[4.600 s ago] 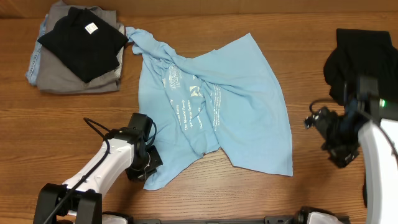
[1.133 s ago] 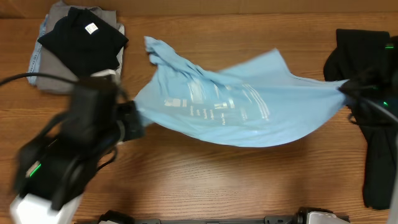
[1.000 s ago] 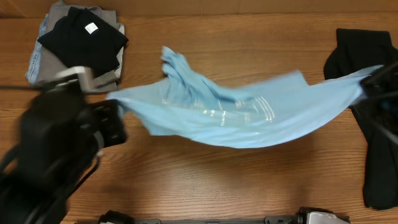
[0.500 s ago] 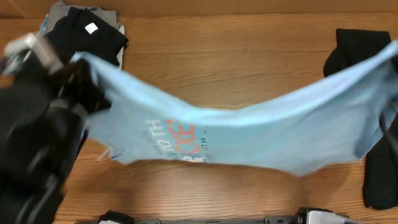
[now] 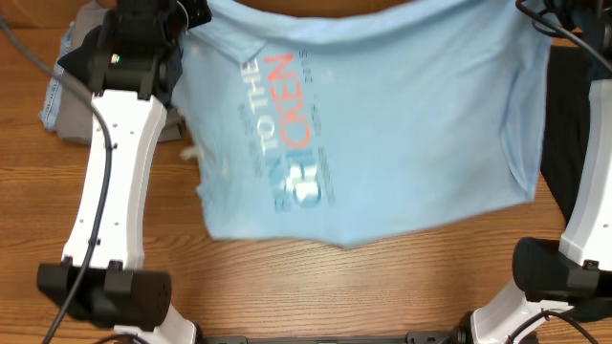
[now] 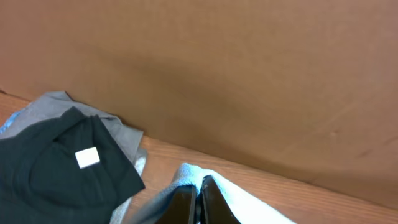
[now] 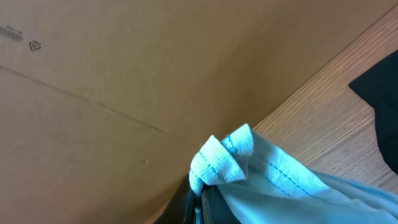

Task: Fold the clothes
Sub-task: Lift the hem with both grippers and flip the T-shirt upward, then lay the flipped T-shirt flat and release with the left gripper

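The shirt hangs spread wide above the table, so my left gripper will next move back and down over the bare near tabletop to release its shirt corner.
The clothes, a light blue T-shirt [image 5: 382, 115], hang spread wide between my two grippers above the table. The side with large white and coral-red letters [image 5: 287, 124] faces the overhead camera. My left gripper [image 5: 194, 13] is shut on the shirt's upper left corner at the far edge. In the left wrist view the gripper [image 6: 198, 183] pinches a fold of the shirt [image 6: 239, 198]. My right gripper [image 5: 537, 8] is shut on the upper right corner. In the right wrist view the gripper [image 7: 200, 194] clamps a bunched hem of the shirt [image 7: 280, 171].
A pile of folded grey and black garments [image 5: 65, 113] lies at the far left, partly behind my left arm [image 5: 115, 172]; it shows too in the left wrist view [image 6: 56, 165]. A black garment [image 5: 576, 124] lies at the right. A cardboard wall [image 6: 249, 74] backs the table.
The shirt has risen off the table, stretched between both grippers. In the last half second both arms swung toward the far side, so the lettered side now hangs flat.
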Tool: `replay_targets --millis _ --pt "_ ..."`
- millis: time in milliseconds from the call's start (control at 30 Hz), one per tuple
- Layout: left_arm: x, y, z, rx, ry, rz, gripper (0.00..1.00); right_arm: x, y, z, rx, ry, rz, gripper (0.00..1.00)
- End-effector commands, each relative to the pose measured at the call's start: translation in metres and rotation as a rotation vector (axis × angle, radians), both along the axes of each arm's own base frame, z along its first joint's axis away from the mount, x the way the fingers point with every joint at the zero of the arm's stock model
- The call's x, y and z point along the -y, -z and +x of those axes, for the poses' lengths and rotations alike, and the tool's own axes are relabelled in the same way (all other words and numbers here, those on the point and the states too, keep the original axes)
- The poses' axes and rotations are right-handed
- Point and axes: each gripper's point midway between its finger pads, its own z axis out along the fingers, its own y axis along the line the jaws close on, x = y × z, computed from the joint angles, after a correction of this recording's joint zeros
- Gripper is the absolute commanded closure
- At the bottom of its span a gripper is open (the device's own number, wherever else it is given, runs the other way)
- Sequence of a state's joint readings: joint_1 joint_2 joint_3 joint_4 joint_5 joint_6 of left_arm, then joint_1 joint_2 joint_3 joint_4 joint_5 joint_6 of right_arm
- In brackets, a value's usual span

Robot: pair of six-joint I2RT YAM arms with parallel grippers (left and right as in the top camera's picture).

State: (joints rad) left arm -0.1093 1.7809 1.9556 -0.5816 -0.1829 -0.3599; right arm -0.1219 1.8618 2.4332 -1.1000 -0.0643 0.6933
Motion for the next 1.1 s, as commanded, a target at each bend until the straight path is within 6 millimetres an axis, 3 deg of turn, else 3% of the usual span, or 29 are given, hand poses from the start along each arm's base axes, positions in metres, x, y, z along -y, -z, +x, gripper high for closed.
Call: replay_targets --millis 0,33,133,200,267,367,600,733,800,933,1067 --pt "-0.013 -0.144 -0.039 0.311 -0.015 0.082 0.96 0.034 -0.074 -0.042 0.181 0.027 -0.017 0.96" --pt "-0.015 -0.180 -0.058 0.381 -0.012 0.108 0.96 0.050 -0.092 -0.060 0.220 0.042 -0.009 0.96" --pt "-0.019 -0.235 -0.101 0.482 -0.011 0.128 0.96 0.077 -0.112 -0.091 0.265 0.055 0.010 0.96" --pt "-0.018 -0.250 -0.122 0.498 0.004 0.128 0.96 0.094 -0.110 -0.108 0.250 0.069 0.037 0.96" --pt "-0.012 -0.244 -0.127 0.461 0.046 0.125 0.96 0.104 -0.096 -0.116 0.199 0.076 0.077 0.96" --pt "-0.005 -0.205 -0.117 0.321 0.088 0.113 0.96 0.107 -0.060 -0.117 0.073 0.069 0.094 0.96" --pt "0.000 -0.024 -0.069 -0.259 0.073 0.052 0.96 0.094 0.051 -0.104 -0.293 0.024 0.113 0.96" --pt "0.000 0.077 -0.064 -0.567 0.033 0.019 0.96 0.088 0.124 -0.105 -0.511 0.031 0.155 0.96" --pt "0.000 0.119 -0.068 -0.695 0.014 0.013 0.96 0.084 0.159 -0.109 -0.600 0.023 0.197 0.96" --pt "-0.002 0.168 -0.089 -0.870 -0.023 0.000 0.96 0.078 0.209 -0.122 -0.730 0.019 0.259 0.96" --pt "0.002 0.180 -0.109 -0.966 -0.002 -0.021 0.96 0.076 0.230 -0.135 -0.799 0.025 0.297 0.96"
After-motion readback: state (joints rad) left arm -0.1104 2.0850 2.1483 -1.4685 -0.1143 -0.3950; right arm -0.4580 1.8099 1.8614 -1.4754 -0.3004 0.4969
